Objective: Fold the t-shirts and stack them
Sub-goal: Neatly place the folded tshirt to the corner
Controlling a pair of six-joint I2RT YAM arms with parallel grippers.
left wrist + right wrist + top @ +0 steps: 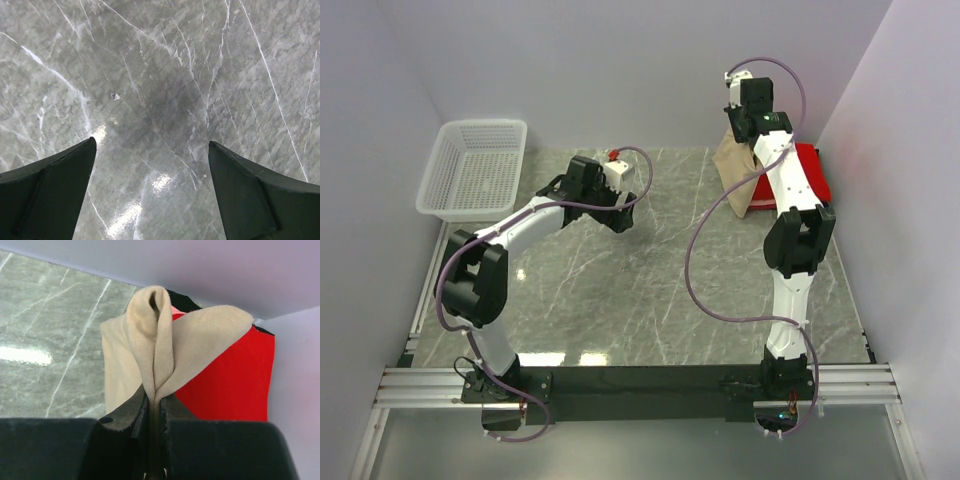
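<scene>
The robot's right gripper will carry the tan t-shirt (733, 165) over the red t-shirt (808, 172), go down and let go, because the red t-shirt lies below the gripper and to its right in the top view.
The tan t-shirt (733, 165) hangs folded from my right gripper (748, 128), raised near the back right of the table. In the right wrist view the jaws of that gripper (159, 402) are shut on a pinched ridge of the tan cloth (150, 345). Beneath and to the right of it lies the red t-shirt (808, 172) (235, 380), flat at the table's back right corner. My left gripper (620, 215) hovers low over the middle of the table, open, its fingertips (80, 160) wide apart with only bare marble between them.
A white mesh basket (475, 170) stands at the back left corner. The table (650, 290) is grey veined marble. Walls close in on the left, back and right. A purple cable loops from the right arm over the table's centre right.
</scene>
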